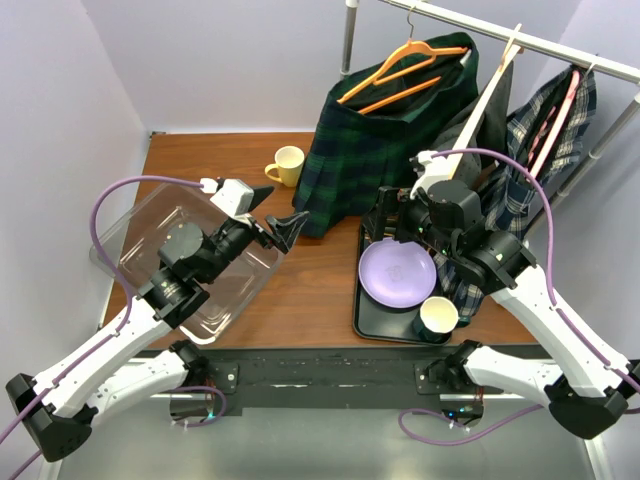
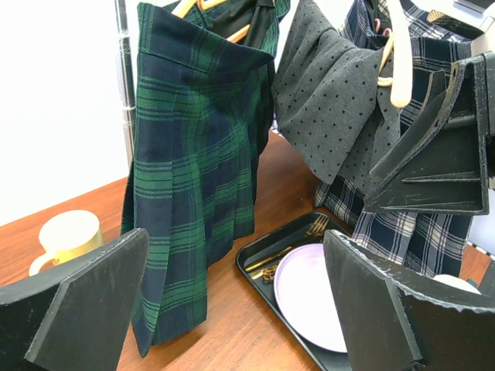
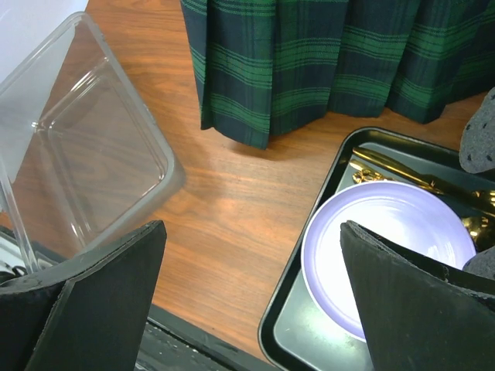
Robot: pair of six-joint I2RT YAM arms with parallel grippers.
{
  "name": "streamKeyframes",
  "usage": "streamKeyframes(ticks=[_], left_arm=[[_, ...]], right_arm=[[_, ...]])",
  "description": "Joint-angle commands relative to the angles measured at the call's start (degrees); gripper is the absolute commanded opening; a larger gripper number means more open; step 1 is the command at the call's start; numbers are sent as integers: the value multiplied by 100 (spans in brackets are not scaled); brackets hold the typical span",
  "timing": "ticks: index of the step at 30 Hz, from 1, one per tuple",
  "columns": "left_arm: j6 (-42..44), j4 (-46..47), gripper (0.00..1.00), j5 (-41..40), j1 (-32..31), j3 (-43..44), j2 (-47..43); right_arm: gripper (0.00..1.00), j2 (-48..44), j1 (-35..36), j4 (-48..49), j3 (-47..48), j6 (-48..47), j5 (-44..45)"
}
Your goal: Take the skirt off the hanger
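The near end of the pink hanger is bare in the plaid skirt's opening, so the robot should raise its right gripper toward the right in the top view onto that end.
A dark green plaid skirt (image 1: 385, 140) hangs from an orange hanger (image 1: 400, 68) on the metal rail at the back, its hem touching the table. It also shows in the left wrist view (image 2: 193, 154) and the right wrist view (image 3: 309, 54). My left gripper (image 1: 274, 213) is open and empty, just left of the skirt's lower edge, pointing at it (image 2: 236, 309). My right gripper (image 1: 388, 222) is open and empty, high above the back left corner of the black tray, in front of the skirt (image 3: 251, 301).
A grey dotted skirt (image 1: 478, 115) on a cream hanger and a blue-white plaid garment (image 1: 555, 105) hang to the right. A yellow mug (image 1: 287, 165) stands left of the skirt. A black tray (image 1: 372, 318) holds a purple plate (image 1: 397, 272), a cup (image 1: 437, 318) and gold cutlery. A clear plastic bin (image 1: 175, 260) sits front left.
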Motion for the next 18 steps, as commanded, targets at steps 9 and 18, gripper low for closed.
streamKeyframes(ticks=[9,18], left_arm=[[124,301,100,40,-19,-51,-18],[159,283,100,40,-19,-42,87]], right_arm=[[99,-192,11,118,398,302,579],[96,142,2,706,1549,-926,2456]])
